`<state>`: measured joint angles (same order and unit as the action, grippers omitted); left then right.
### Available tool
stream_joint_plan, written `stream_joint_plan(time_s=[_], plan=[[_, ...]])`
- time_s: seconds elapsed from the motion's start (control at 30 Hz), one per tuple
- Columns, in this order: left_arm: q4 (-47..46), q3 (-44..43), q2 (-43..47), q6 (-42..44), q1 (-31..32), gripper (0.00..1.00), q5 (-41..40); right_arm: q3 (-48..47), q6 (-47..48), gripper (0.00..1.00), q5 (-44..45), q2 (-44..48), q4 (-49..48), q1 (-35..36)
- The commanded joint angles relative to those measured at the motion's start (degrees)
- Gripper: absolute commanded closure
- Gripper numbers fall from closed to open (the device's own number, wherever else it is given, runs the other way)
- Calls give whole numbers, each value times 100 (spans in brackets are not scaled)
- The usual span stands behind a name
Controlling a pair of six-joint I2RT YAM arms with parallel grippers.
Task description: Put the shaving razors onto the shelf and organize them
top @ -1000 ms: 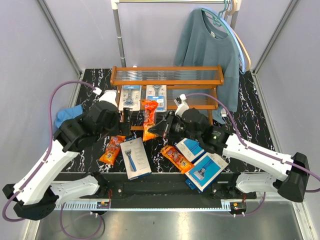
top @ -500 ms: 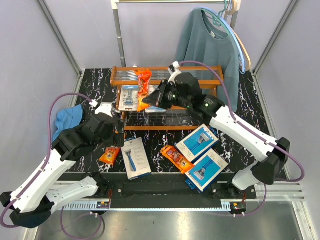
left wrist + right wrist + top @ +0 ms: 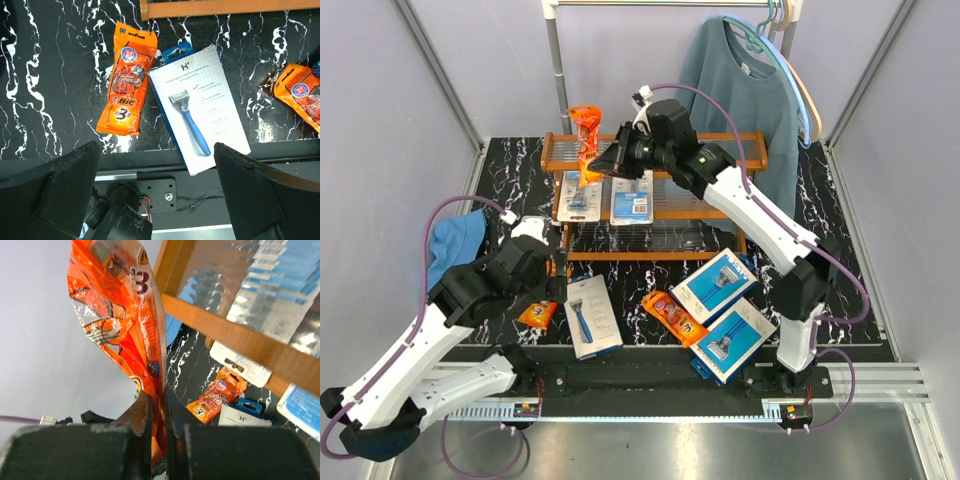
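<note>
The orange razor bag in my right gripper is still in the air above the top level's bare end (image 3: 564, 152) (image 3: 202, 285), so next I should lower it toward those slats of the shelf and let it go.
My right gripper (image 3: 603, 166) is shut on an orange razor bag (image 3: 585, 138) and holds it upright in the air over the left end of the shelf's (image 3: 660, 150) top tier. In the right wrist view the bag (image 3: 120, 315) is pinched between the fingers, beside the wooden frame (image 3: 235, 335). Two blister cards (image 3: 578, 195) (image 3: 633, 197) lie on the middle tier. My left gripper (image 3: 157, 192) is open and empty above the near table edge. An orange bag (image 3: 127, 77) and a white razor box (image 3: 200, 107) lie beyond it.
Another orange bag (image 3: 672, 315) and two blue boxes (image 3: 718, 283) (image 3: 730, 338) lie front right on the table. A blue cloth (image 3: 455, 235) lies at the left. A clothes rail (image 3: 557, 70) and a teal sweater (image 3: 740, 90) stand behind the shelf.
My right arm has lifted the orange bag from in front of the shelf up and back to above the top tier's left end. My left arm has drawn back toward the near edge.
</note>
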<state>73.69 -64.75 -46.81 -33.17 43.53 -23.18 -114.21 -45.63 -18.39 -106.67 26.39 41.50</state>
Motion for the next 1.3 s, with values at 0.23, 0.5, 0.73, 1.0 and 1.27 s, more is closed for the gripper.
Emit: stream_joint_plan(time_s=[0.23,0.5,0.73,1.0,1.27], plan=[[-109,358,312,-155,-11,1,103,-1849,-280,100,-929,-1241,261,-414],[-109,455,365,-146,-11,1,165,-2088,-587,98,-1166,-1541,279,-511],[-109,525,453,-181,-11,1,182,-1912,-711,95,-1272,-1585,287,-528],[-109,586,559,-251,-2,1,182,-1701,-834,87,-1246,-1558,270,-537],[-109,569,603,-260,-11,1,200,-1437,-887,83,-1202,-1514,261,-537]])
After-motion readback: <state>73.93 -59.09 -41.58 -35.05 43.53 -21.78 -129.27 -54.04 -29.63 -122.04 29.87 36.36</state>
